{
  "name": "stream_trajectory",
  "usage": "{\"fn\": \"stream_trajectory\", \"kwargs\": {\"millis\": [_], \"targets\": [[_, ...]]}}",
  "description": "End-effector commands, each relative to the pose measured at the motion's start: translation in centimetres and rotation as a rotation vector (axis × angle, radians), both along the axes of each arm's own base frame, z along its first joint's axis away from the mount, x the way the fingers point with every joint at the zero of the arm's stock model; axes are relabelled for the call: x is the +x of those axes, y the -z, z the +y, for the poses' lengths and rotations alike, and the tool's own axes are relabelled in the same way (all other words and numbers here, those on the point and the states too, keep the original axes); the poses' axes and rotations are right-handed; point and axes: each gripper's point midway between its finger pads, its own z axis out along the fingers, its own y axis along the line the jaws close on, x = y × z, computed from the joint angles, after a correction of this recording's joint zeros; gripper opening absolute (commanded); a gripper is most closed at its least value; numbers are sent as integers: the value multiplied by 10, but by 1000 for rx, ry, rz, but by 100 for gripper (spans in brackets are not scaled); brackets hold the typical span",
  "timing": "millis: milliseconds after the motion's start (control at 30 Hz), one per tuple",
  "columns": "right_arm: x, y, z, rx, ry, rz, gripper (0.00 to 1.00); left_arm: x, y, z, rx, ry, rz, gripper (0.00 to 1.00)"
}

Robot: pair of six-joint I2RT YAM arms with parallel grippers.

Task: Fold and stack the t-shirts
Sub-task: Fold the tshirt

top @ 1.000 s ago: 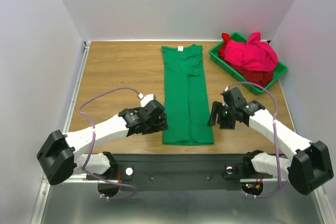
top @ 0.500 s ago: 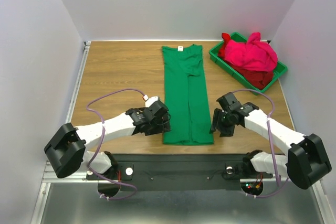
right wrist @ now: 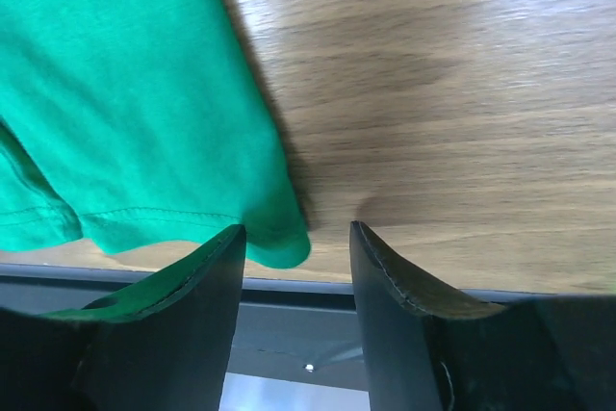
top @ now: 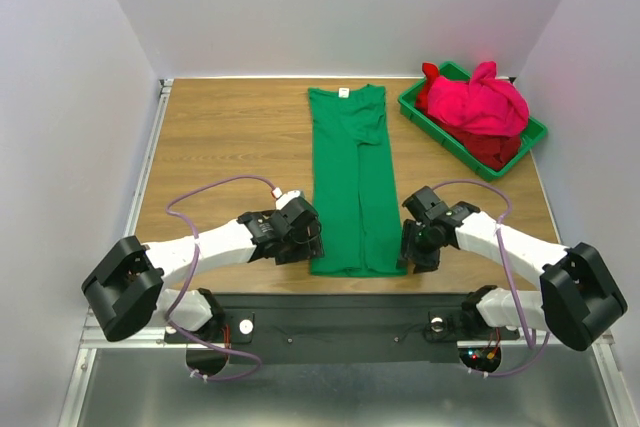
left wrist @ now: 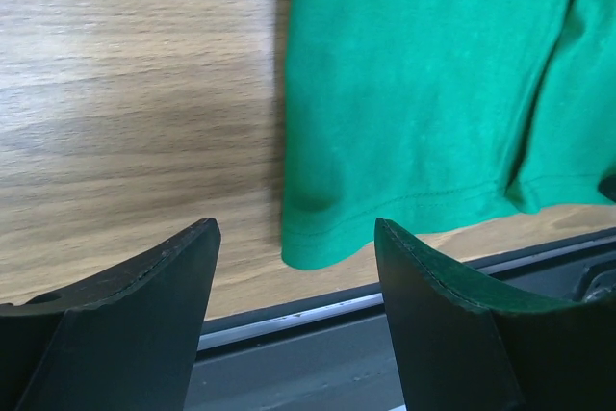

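The green t-shirt's near hem corner is below my left gripper. The t-shirt's corner comes between that gripper's fingers next as they lower around it, and then they close.
The green t-shirt lies folded into a long narrow strip down the middle of the table, its white neck label at the far end. My left gripper is low at the near left hem corner. In the left wrist view that gripper is open, and the shirt's corner lies just beyond the gap. My right gripper is at the near right hem corner. In the right wrist view its jaws stand apart, with the shirt's corner tip reaching between them. The pink t-shirt lies heaped on the red t-shirt.
A green plastic bin at the far right holds the pink and red shirts. The table's near edge with its metal rail runs just in front of both hem corners. White walls close in the left, back and right sides.
Both grippers have moved toward me and inward to the shirt's near hem corners. The right jaws have narrowed. The green shirt has not moved.
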Motion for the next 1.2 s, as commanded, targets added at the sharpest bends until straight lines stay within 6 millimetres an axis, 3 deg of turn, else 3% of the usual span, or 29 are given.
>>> {"fn": "stream_trajectory", "kwargs": {"millis": [0, 100, 333, 400, 567, 833, 1167], "targets": [[6, -1, 10, 25, 7, -30, 52, 0, -5, -2, -27, -3, -8, 76], [6, 2, 13, 30, -1, -23, 50, -2, -1, -3, -30, -2, 3, 76], [9, 6, 17, 24, -15, -22, 27, -3, 7, -1, 12, 1, 27, 74], [12, 4, 17, 22, -18, -27, 24, -2, 9, -1, 32, 1, 34, 72], [15, 4, 19, 16, -28, -31, 23, -3, 14, 5, 76, -7, 51, 65], [17, 6, 19, 3, -41, -23, 23, -1, 19, -4, 87, 38, 57, 54], [16, 7, 19, 4, -47, -18, 22, -8, 25, -1, 128, 55, 88, 33]]}}
